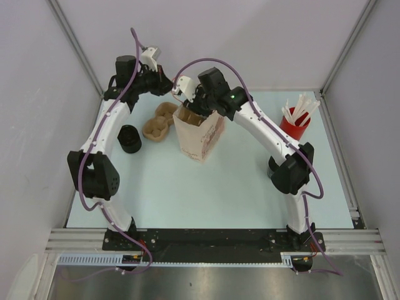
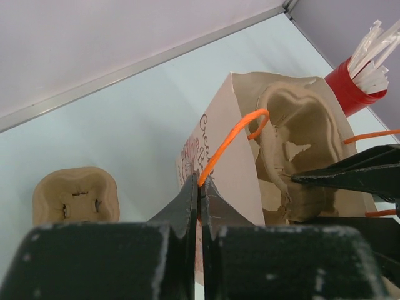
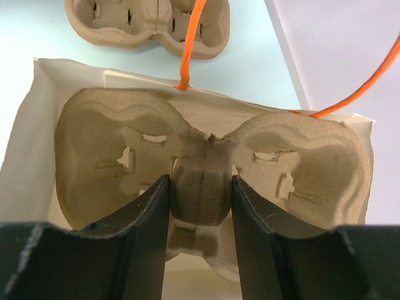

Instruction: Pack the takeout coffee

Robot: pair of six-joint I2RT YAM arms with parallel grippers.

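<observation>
The bag's inside lies below my right gripper and the pulp carrier's top still stands near the bag's rim, so next my right gripper will lower deeper to release the carrier there.
The takeout coffee [image 1: 129, 139], a short black lidded cup, stands on the table left of the paper bag [image 1: 199, 134], beside my left arm and apart from both grippers. My left gripper [image 2: 201, 184] is shut on the bag's near orange handle [image 2: 234, 134], at the bag's back left rim [image 1: 175, 92]. My right gripper [image 3: 201, 187] is down in the bag's mouth, shut on the middle ridge of a pulp cup carrier [image 3: 112, 156] that sits inside the bag [image 3: 37, 112]. One of its black fingers [image 2: 350, 172] shows in the left wrist view.
A second pulp carrier [image 1: 160, 122] lies on the table behind and left of the bag, also in the wrist views [image 2: 76, 195] [image 3: 144, 22]. A red cup of white sticks [image 1: 295, 124] stands at the back right. White walls close in on three sides.
</observation>
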